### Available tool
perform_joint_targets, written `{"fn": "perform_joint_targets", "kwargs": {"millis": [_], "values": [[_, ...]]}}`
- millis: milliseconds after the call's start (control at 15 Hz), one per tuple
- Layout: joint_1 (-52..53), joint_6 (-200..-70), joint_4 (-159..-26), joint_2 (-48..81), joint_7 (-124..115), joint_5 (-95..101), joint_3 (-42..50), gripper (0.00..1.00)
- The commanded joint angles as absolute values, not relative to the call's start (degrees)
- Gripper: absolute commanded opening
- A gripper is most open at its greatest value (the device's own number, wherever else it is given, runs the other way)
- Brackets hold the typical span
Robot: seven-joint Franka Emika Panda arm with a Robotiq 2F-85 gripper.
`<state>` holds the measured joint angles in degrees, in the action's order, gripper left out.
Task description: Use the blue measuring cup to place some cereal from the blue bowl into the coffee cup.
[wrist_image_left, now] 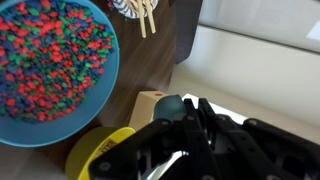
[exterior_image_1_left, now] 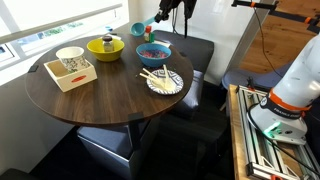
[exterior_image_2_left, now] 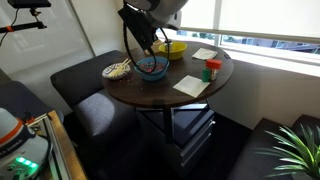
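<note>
The blue measuring cup is hanging higher than the bowl, so my gripper should lower it onto the cereal in the blue bowl and let go of its handle there.
The blue bowl stands on the round dark table and holds cereal, a heap of small reddish and mixed-colour pieces. My gripper is shut on the handle of the blue measuring cup and holds it in the air above the table, just beyond the blue bowl. I cannot tell what the cup holds. The white coffee cup sits in a light wooden tray across the table.
A yellow bowl stands between the blue bowl and the tray. A white patterned plate with chopsticks lies beside the blue bowl. Dark seats ring the table. A window runs along the far side.
</note>
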<state>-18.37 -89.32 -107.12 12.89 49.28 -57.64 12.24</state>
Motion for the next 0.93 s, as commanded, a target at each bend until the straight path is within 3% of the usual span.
{"fn": "perform_joint_targets", "kwargs": {"millis": [0, 867], "values": [[-19.7, -87.1, -106.5, 15.9, 41.7, -58.6, 13.9, 0.02], [-21.5, -83.1, -106.0, 17.5, 31.5, -48.9, 15.8, 0.02]]}}
